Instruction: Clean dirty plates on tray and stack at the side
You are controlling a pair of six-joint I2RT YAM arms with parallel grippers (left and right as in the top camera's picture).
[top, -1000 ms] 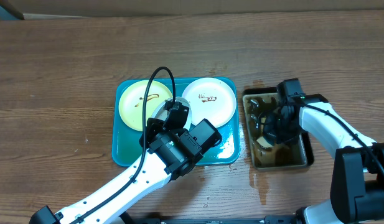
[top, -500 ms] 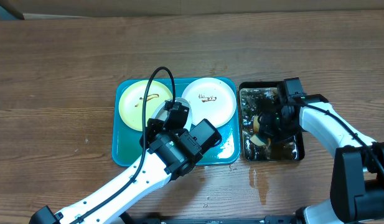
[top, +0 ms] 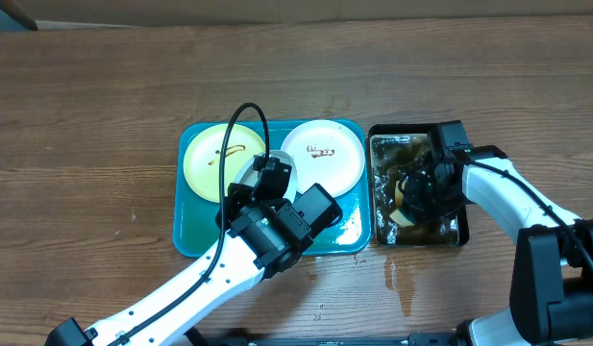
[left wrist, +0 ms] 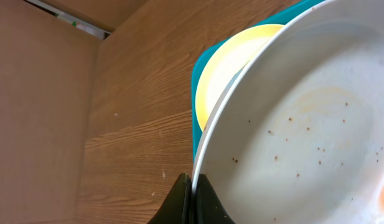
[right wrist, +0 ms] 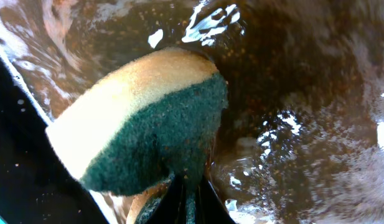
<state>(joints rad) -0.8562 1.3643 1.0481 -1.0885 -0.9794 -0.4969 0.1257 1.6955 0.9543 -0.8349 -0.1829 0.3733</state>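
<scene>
The robot's left gripper will next lower to the left in the overhead view and release the plate on the tabletop beside the tray, since that spot is empty.
My left gripper (left wrist: pixel 193 186) is shut on the rim of a white plate (left wrist: pixel 304 124) speckled with brown crumbs, held tilted over the teal tray (top: pixel 192 231). On the tray lie a pale yellow-green plate (top: pixel 211 159) with a brown squiggle and a second white plate (top: pixel 327 161) with a brown mark. My right gripper (right wrist: pixel 190 193) is shut on a yellow-and-green sponge (right wrist: pixel 135 118), dipped in murky brown water in the black pan (top: pixel 461 237). In the overhead view the left arm hides most of the held plate.
The black pan sits right against the tray's right edge. Wet streaks (top: pixel 400 277) mark the wooden table in front of the pan. A cardboard wall (top: pixel 277 12) runs along the back edge.
The black pan has slid left and back, up against the tray, with my right gripper and the sponge in it. The left arm and its plate have not moved.
</scene>
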